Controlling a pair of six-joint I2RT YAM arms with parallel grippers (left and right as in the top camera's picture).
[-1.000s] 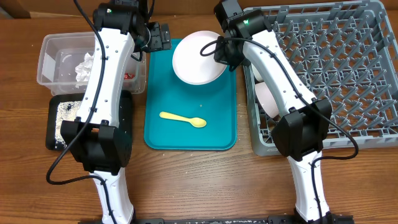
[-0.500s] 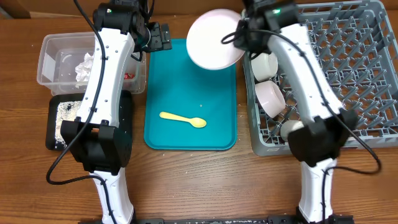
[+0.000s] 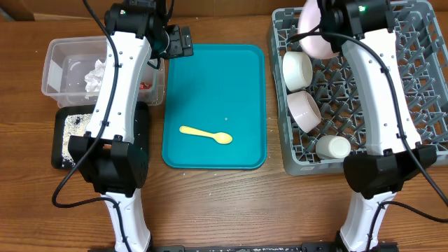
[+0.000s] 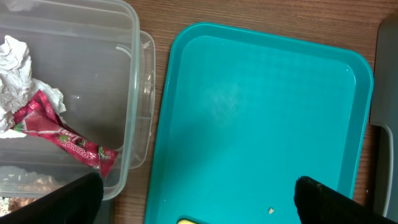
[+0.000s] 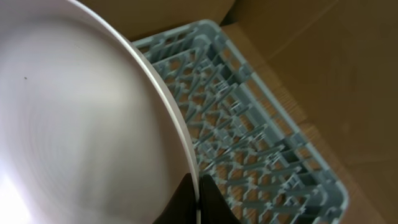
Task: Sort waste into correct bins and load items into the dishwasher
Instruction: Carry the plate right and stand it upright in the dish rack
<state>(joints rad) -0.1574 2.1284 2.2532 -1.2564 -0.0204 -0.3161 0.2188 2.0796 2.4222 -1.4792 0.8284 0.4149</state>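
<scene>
My right gripper lowers the white round plate on edge between the dish rack's empty wires (image 3: 330,74) beside the back bowl next. It then releases the plate's rim, since the pegs lie below.
My right gripper (image 5: 198,196) is shut on the rim of the white round plate (image 3: 313,36) and holds it on edge above the back left of the grey dish rack (image 3: 413,91). The plate fills the left of the right wrist view (image 5: 81,118). Two white bowls (image 3: 297,68) (image 3: 305,110) and a white cup (image 3: 332,147) lie in the rack's left column. The yellow spoon (image 3: 206,134) lies on the teal tray (image 3: 245,70). My left gripper (image 4: 199,196) is open above the tray's back left. The clear tub (image 3: 63,56) holds the white napkin (image 4: 15,59) and red wrapper (image 4: 62,134).
The black tray (image 3: 61,143) with white rice grains sits in front of the clear tub, partly under my left arm. A small crumb (image 4: 271,211) lies on the teal tray. Brown cardboard (image 5: 323,56) stands behind the rack.
My right gripper has lifted the white plate off the teal tray and carried it right, over the back left of the dish rack, tilting it on edge. My left arm has not moved.
</scene>
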